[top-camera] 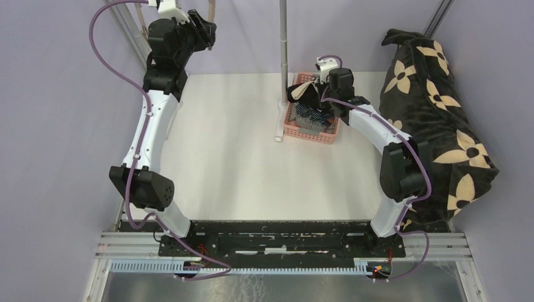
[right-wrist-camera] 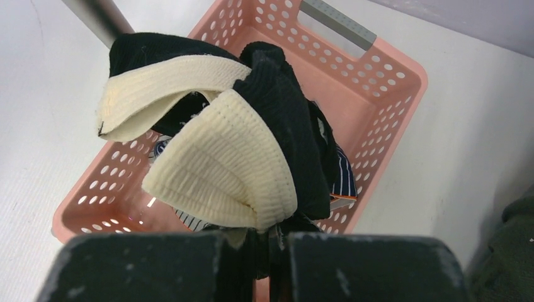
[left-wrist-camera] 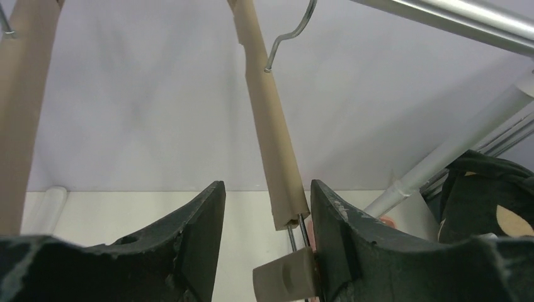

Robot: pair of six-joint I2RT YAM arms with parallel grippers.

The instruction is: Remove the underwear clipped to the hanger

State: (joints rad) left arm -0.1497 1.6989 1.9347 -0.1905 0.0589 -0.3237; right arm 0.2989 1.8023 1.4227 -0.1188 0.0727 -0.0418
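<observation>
The black underwear goes down low over the striped underwear (right-wrist-camera: 343,176) in the pink basket next, carried by my right gripper, before the gripper opens.
My right gripper (top-camera: 313,93) (right-wrist-camera: 271,242) is shut on the black underwear (right-wrist-camera: 283,107), which has a cream ribbed waistband, and holds it bunched just above the pink basket (right-wrist-camera: 378,63) (top-camera: 296,135). The navy striped underwear (right-wrist-camera: 343,176) lies in the basket, with a light patterned cloth (right-wrist-camera: 186,220) beside it. My left gripper (top-camera: 204,28) (left-wrist-camera: 264,195) is open, raised high at the back left. Its fingers straddle the lower end of a tan hanger (left-wrist-camera: 271,126). The hanger's clip (left-wrist-camera: 286,274) rests against the right finger and holds no cloth.
A metal stand pole (top-camera: 283,63) rises just left of the basket. The rail (left-wrist-camera: 466,19) carries the hanger's hook. A second tan hanger (left-wrist-camera: 25,94) hangs at the left. The black flower-print blanket (top-camera: 434,107) lies heaped at the table's right edge.
</observation>
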